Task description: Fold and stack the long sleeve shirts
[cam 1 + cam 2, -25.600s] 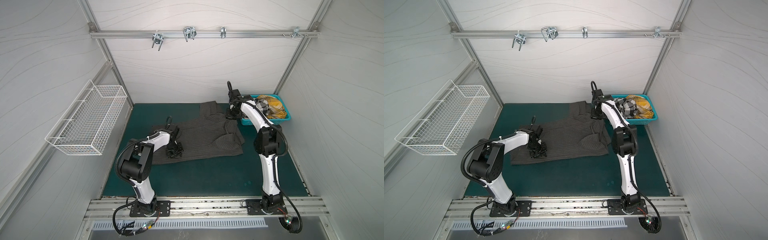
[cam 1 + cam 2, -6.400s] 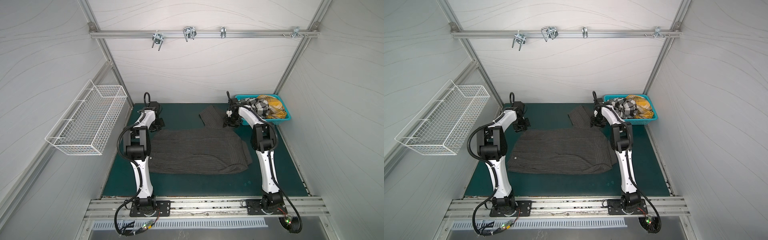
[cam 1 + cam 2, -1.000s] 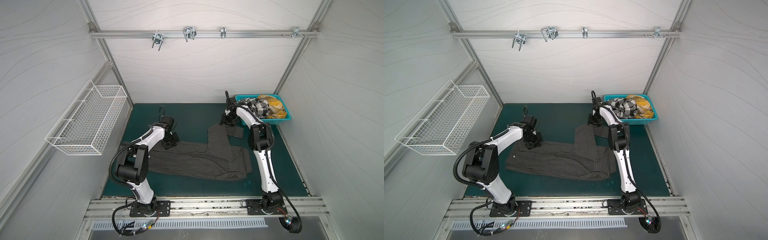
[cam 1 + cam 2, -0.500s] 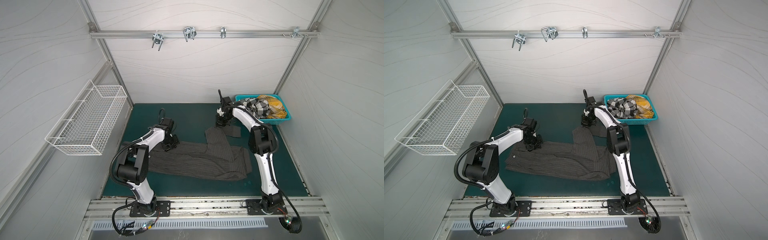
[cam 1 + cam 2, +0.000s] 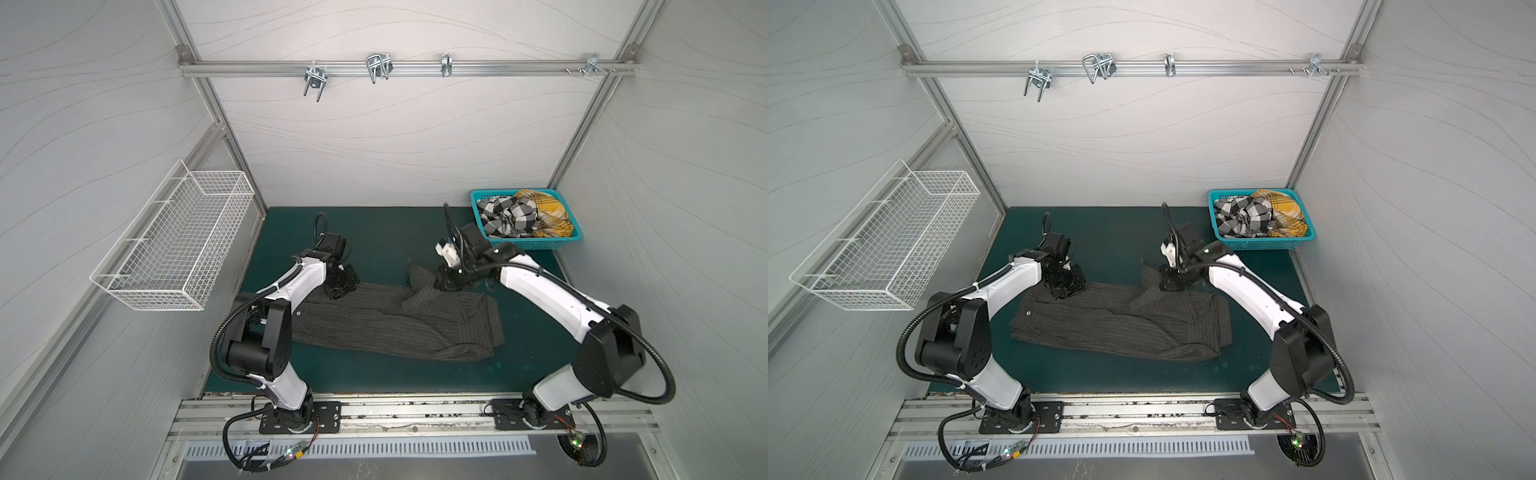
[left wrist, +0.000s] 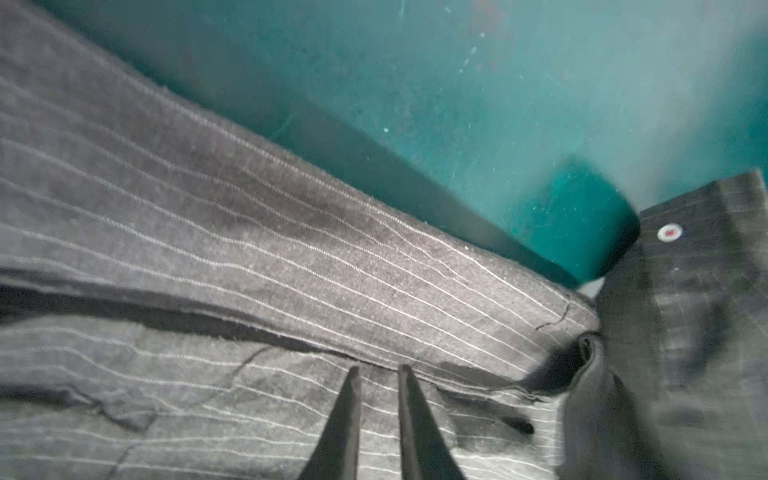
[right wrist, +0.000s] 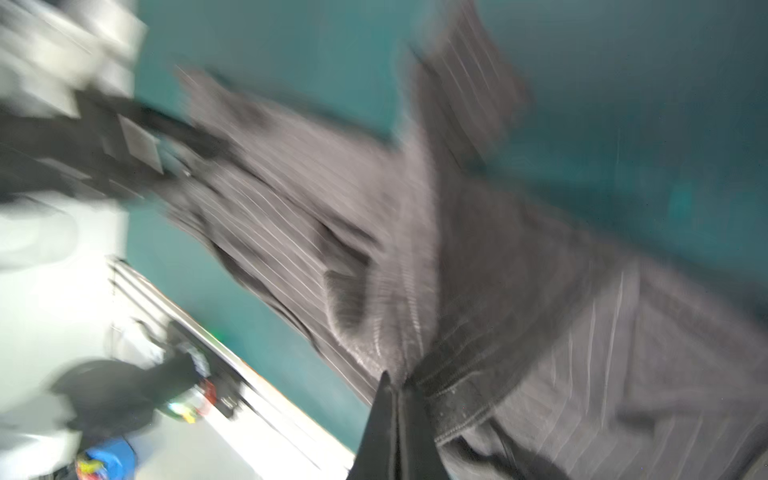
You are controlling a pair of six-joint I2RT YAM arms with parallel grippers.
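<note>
The shirt's body (image 5: 465,322) lies below and back from my right gripper. My right gripper lowers the sleeve back onto that cloth next and lets go, flattening the sleeve's raised part.
A dark charcoal pinstriped shirt (image 5: 374,324) (image 5: 1100,324) lies folded lengthwise on the teal mat (image 5: 374,241). At its far left edge my left gripper (image 5: 337,291) (image 6: 377,368) rests over the cloth (image 6: 208,208), open by a narrow gap with nothing between its fingers. My right gripper (image 5: 438,284) (image 7: 397,380) is shut on the shirt's sleeve (image 5: 419,282), lifting it into a peak above the body (image 7: 332,208). A black-and-white check shirt (image 5: 507,216) and a mustard-yellow plaid shirt (image 5: 548,212) lie crumpled in the teal basket (image 5: 536,243).
A white wire basket (image 5: 178,245) hangs on the left wall. A metal rail with hooks (image 5: 374,68) runs across the back wall. Walls close in the mat on three sides, and the arm bases stand on the front rail (image 5: 415,411).
My right gripper has closed on the sleeve and carried it from near the basket toward the front, over the shirt body. My left gripper has parted slightly at the shirt's edge.
</note>
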